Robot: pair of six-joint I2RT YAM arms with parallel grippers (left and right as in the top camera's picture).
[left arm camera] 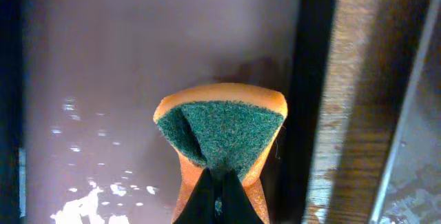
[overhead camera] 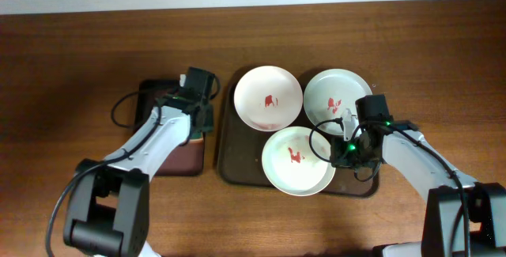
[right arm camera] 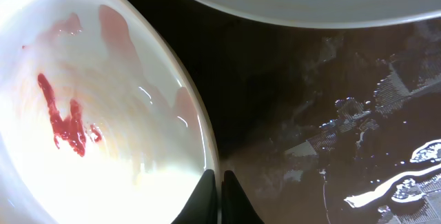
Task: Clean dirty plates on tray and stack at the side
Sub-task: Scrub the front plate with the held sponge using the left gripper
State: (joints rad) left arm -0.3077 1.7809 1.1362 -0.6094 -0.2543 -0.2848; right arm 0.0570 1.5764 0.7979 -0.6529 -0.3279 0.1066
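The front plate's red smears come next: my left gripper will first cross to wipe them. The sponge will then come back with my left gripper, go down and be released in the small dark tray (overhead camera: 186,156) (left arm camera: 200,52) below it.
Three white plates with red smears lie on the large brown tray (overhead camera: 229,166): one at the back left (overhead camera: 268,97), one at the back right (overhead camera: 332,95), one at the front (overhead camera: 296,160). My right gripper (right arm camera: 220,195) is shut on the front plate's (right arm camera: 103,114) right rim, one finger inside and one outside. In the overhead view the right gripper (overhead camera: 346,153) sits at that rim. My left gripper (left arm camera: 219,200) is shut on an orange sponge with a green scouring face (left arm camera: 224,131), above the small dark tray (left arm camera: 103,79). In the overhead view the left gripper (overhead camera: 199,115) is over that tray's right side.
The small dark tray (overhead camera: 150,91) lies left of the brown tray. The back right plate's rim (right arm camera: 310,3) lies close behind my right gripper. Cables loop off both arms. Bare wooden tabletop (overhead camera: 71,59) surrounds the trays.
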